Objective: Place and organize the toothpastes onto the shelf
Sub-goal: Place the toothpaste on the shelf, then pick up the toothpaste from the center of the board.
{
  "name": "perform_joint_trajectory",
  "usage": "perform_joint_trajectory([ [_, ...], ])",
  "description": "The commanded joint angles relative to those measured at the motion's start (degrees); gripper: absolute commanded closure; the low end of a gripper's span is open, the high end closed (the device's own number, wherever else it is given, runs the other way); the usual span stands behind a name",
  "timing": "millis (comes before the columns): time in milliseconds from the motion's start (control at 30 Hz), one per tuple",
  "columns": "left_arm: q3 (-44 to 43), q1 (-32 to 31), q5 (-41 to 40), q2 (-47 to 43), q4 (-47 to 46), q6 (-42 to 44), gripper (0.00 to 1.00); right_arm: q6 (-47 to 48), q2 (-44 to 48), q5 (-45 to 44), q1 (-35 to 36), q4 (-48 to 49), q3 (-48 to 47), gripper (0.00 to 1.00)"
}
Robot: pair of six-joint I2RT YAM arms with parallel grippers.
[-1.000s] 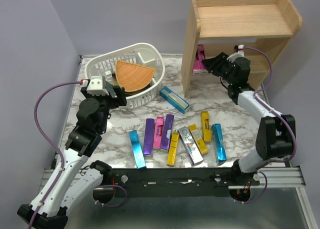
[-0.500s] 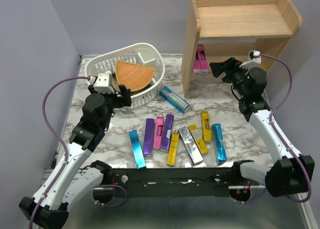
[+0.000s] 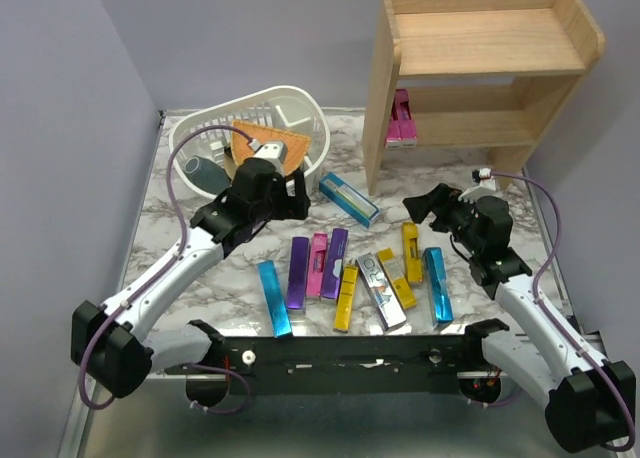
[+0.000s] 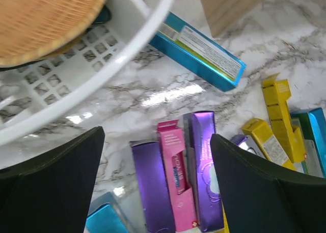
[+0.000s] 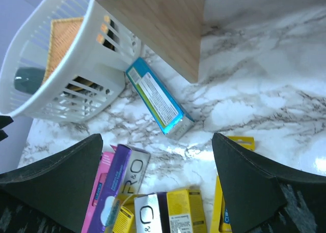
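I will next move my left gripper down and back onto the pink carton's far end (image 3: pixel 319 240) (image 4: pixel 168 126), with its fingers on either side of it, because purple cartons crowd both long sides of the pink carton.
The wooden shelf (image 3: pixel 480 68) stands at the back right, with pink toothpastes (image 3: pixel 401 118) at the left end of its lower tier. Several more toothpastes lie in a loose row on the marble table: blue (image 3: pixel 272 298), purple (image 3: pixel 298 272), pink (image 3: pixel 317 264), yellow (image 3: pixel 411 251) and others, plus a teal one (image 3: pixel 349 198) by the basket. My left gripper (image 3: pixel 298 193) hangs open over the pink and purple cartons (image 4: pixel 175 172), holding nothing. Near the yellow cartons (image 5: pixel 204 212), my right gripper (image 3: pixel 425 203) is open and empty too.
A white slotted basket (image 3: pixel 200 138) with an orange wedge (image 3: pixel 275 138) and a grey item sits at the back left, close behind my left wrist. The shelf's side panel (image 5: pixel 163 24) stands just beyond the teal carton (image 5: pixel 158 100).
My right gripper opened, left a pink carton on the lower tier and drew back and slightly down, still well above the table. My left arm swung right from beside the basket to over the cartons.
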State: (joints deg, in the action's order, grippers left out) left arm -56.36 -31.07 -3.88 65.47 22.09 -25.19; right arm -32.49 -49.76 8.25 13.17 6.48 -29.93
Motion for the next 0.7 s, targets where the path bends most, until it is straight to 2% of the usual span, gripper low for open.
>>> perform_joint_trajectory([
  [0, -6.9, -7.7, -9.6, 8.7, 6.1, -8.1, 0.08, 0.8, 1.5, 1.1, 0.5, 0.6, 4.4, 0.04],
  [200, -13.8, -11.1, -9.9, 22.4, 8.6, -12.8, 0.14, 0.9, 3.0, 0.8, 2.6, 2.1, 5.9, 0.04],
  [300, -17.9, -12.5, -11.4, 28.7, 10.9, -13.0, 0.19, 1.1, 2.8, -0.3, 4.3, 3.2, 6.2, 0.04],
  [367, -19.7, -12.8, -12.1, 32.8, 12.8, -13.7, 0.26, 1.3, 2.6, -1.0, 5.3, 3.4, 6.2, 0.04],
  [667, -19.4, -13.1, -12.3, 37.8, 13.1, -15.7, 0.43, 1.9, 2.6, -3.2, 7.8, 4.0, 6.6, 0.04],
])
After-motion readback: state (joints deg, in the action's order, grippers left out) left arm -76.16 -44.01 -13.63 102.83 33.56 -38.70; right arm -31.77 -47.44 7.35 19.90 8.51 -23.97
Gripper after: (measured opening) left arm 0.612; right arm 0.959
